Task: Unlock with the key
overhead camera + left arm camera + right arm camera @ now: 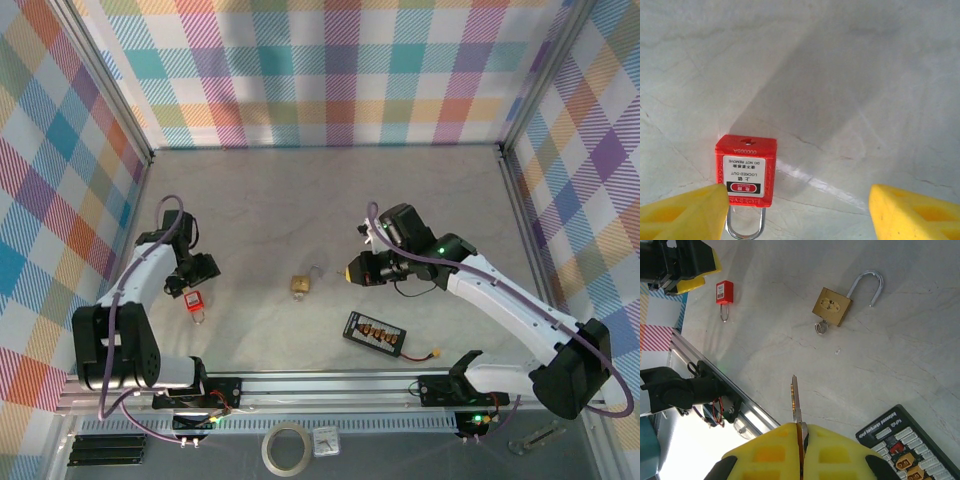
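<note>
The red padlock's body (194, 300) (746, 171) lies below, nearer the bar and off toward one finger, so I will next pull my left gripper back and down around it.
A red safety padlock (746, 170) with a white label lies flat on the table, its steel shackle pointing toward the camera. My left gripper (797, 200) hangs open over it, yellow fingers (685, 210) wide apart, the lock near the left finger and not gripped. From above, the red padlock (192, 300) lies at the left by that left gripper (186, 284). My right gripper (802, 426) is shut on a thin key (797, 400) whose blade sticks out forward. The key hovers above the table, short of a brass padlock (831, 306) with its shackle swung open.
A black balance charging board (372, 334) with an orange plug lead lies near the front rail. The brass padlock (300, 285) sits mid-table between the arms. A small metal ring (820, 327) sits at its base. The aluminium rail (320, 385) borders the near edge.
</note>
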